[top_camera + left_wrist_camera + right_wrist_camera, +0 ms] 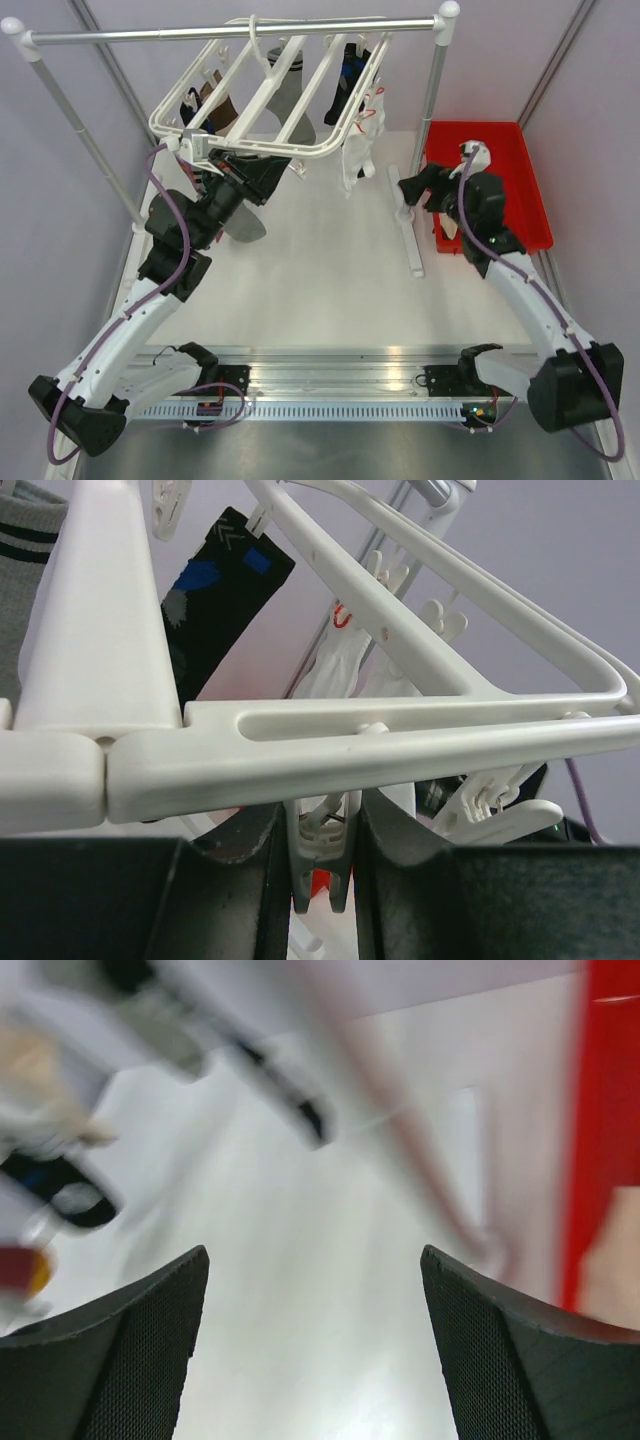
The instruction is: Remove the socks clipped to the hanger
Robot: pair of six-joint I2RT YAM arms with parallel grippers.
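I will move my right gripper left in the top view, from the red bin to the grey sock's lower tip [246, 226] below my left gripper.
The white hanger [268, 100] hangs tilted from the silver rail. Socks dangle from its clips: a grey one [292, 92], a black-and-blue one [350, 72] and a white one [358, 152]. My left gripper [205, 150] reaches up at the frame's near corner. In the left wrist view its jaws [320, 830] are shut on a white clip [320, 855] under the frame bar [400, 745]. The black-and-blue sock [215, 590] hangs beyond. My right gripper [408, 188] stands open beside the red bin [520, 180], and in the blurred right wrist view [315, 1270] nothing lies between its fingers.
The silver rail [230, 33] rests on two white posts, and the right post's foot [405, 225] lies on the table by my right gripper. A grey sock-like shape [250, 226] shows beneath the left arm. Purple walls close in on both sides.
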